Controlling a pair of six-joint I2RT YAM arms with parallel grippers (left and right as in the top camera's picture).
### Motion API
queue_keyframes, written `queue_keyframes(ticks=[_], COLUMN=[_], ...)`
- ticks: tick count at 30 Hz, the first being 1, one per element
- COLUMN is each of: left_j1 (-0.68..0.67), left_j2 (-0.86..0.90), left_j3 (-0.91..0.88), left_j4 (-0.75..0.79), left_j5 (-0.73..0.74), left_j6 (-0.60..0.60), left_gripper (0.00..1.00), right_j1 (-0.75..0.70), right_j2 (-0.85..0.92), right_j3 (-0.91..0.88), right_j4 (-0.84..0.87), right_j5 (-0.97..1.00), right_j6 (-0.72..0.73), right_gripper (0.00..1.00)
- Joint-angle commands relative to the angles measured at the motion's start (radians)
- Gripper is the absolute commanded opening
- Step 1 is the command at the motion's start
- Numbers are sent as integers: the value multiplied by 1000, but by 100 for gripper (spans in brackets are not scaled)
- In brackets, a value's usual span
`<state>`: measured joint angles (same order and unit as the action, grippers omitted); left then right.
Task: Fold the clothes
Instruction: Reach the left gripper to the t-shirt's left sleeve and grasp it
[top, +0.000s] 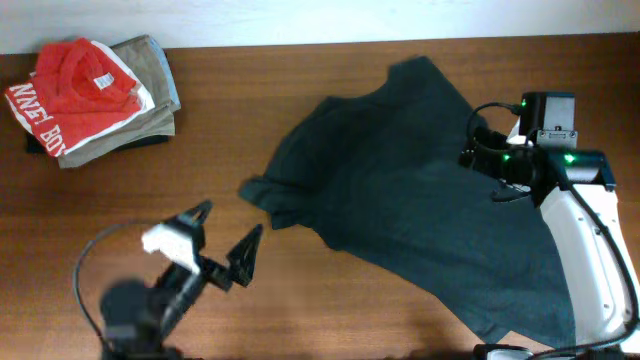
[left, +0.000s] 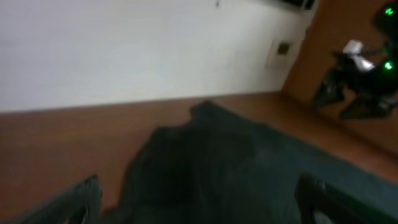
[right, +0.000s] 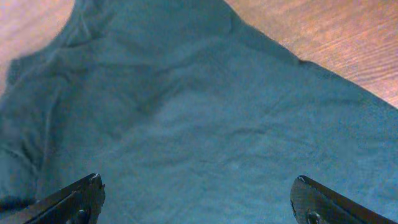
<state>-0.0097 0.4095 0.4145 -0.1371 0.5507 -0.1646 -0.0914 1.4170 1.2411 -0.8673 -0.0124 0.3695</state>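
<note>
Next, my left gripper moves outward, as the bunched sleeve lies beyond its open fingers. Then it tilts its fingers down and lowers onto the sleeve.
The clothes, a large very dark green-black T-shirt (top: 400, 200), lie spread flat and slanted from the table's middle to its front right, with one sleeve (top: 262, 195) pointing left. My left gripper (top: 228, 232) is open just left of that sleeve, off the fabric. In the left wrist view the shirt (left: 236, 168) lies ahead of the open gripper (left: 198, 202). My right gripper (top: 473, 142) hovers open over the shirt's upper right part. The right wrist view shows only shirt fabric (right: 199, 112) between, and fabric and some wooden table beyond, the wide-apart fingers of that gripper (right: 196, 193); nothing is held.
A stack of folded garments sits at the back left corner: a red shirt with white lettering (top: 75, 85) on a khaki one (top: 150, 60). The wooden table (top: 150, 180) ends at a white wall (left: 124, 50) at the back.
</note>
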Motion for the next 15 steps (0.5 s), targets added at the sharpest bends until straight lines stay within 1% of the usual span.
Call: queue_keyframes(ticks=[1, 4, 5, 7, 8, 9, 10, 11, 15], left_j1=[3, 3, 3, 2, -2, -11, -41, -70, -187], left_j2=[281, 459, 529, 593, 619, 642, 677, 704, 824], left_j3=[250, 308, 309, 319, 328, 343, 389, 434, 626], left_j4=[-143, -145, -96, -90, -104, -136, -236, -319, -572], left_j5=[116, 319, 407, 413, 373, 294, 123, 22, -243], left_j6=[72, 72, 71, 39, 8, -28, -76, -74, -35], left_gripper=[99, 99, 99, 99, 99, 99, 99, 99, 99], right_j1=[-6, -6, -6, -6, -6, -6, -6, -6, -6], right_j2=[14, 15, 15, 15, 15, 15, 15, 15, 15], right_j3=[14, 14, 14, 14, 14, 14, 14, 14, 14], right_j4=[-1, -1, -1, -1, -1, -1, -1, -1, -1], right_j5=[5, 5, 5, 5, 5, 5, 5, 5, 5], right_j6=[6, 6, 6, 6, 6, 6, 6, 6, 6], right_gripper=[99, 99, 99, 99, 98, 99, 99, 99, 99])
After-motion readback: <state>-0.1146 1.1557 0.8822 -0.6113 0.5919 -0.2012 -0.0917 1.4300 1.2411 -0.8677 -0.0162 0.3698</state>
